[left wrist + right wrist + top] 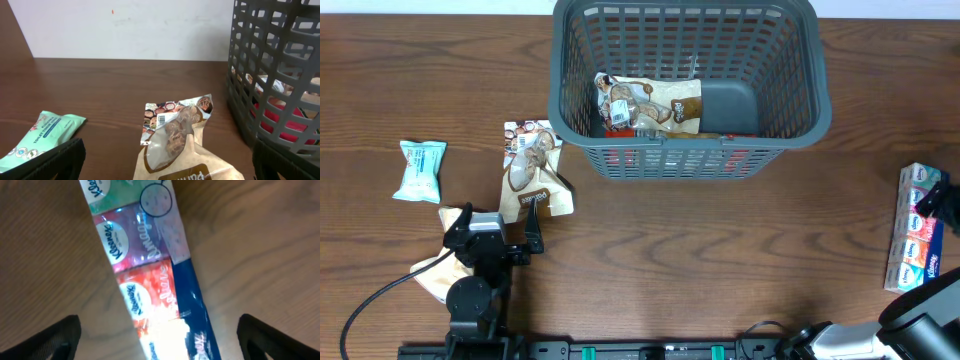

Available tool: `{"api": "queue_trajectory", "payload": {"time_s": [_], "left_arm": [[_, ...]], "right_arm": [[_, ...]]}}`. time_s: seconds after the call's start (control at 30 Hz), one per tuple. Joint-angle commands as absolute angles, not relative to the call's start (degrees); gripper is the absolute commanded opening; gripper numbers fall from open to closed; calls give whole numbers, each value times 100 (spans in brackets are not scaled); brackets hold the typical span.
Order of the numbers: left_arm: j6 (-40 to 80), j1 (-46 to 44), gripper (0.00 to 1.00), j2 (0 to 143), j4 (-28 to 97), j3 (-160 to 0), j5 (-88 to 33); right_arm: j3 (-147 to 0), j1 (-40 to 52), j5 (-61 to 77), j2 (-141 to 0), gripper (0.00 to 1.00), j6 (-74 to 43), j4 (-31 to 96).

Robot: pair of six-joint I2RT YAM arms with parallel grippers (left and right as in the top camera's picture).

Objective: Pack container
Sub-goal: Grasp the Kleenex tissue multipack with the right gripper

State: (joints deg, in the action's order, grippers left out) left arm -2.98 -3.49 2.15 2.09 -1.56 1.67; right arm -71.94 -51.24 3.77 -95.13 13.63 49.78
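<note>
My right gripper needs to go down next onto the red section [151, 292] of the Kleenex tissue multipack and close across its narrow width, because it is between the open fingers.
The dark grey lattice basket [790, 90] stands at the back middle with a tan snack packet [650, 105] inside; it also shows at the right of the left wrist view [275, 75]. A brown snack pouch with a clear window [530, 170] lies flat left of the basket. My left gripper [495, 222] is open just in front of this pouch [175, 135], one finger on each side [167, 170]. My right gripper [928, 205] is open above a Kleenex tissue multipack [920, 230], which lies between its fingers [160, 345] in the right wrist view [145, 280].
A mint-green packet [420, 170] lies at the far left and shows in the left wrist view [40, 135]. Another tan packet [430, 275] lies partly under the left arm. A black cable [370, 300] runs to the front left edge.
</note>
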Motion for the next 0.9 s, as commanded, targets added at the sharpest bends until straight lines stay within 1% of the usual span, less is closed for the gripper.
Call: {"api": "queue_trajectory", "payload": {"time_s": [0.0,0.27,0.5,0.87], "left_arm": [[-274,-357,99,213,401,-25,220],[-274,-357,99,213,401,-25,220],[-272,-357,99,213,401,-25,217],[-272,-357,99,213,401,-25,217]], "right_arm": [[-6855,-5201,843,-9502,97,1653,4654],[-6729,-5183,926,-10057,99,2305,4545],[-6729,-5168,945,-10545,99,2322,4357],[-6726,-5168,945,-10608,99,2451,4171]]}}
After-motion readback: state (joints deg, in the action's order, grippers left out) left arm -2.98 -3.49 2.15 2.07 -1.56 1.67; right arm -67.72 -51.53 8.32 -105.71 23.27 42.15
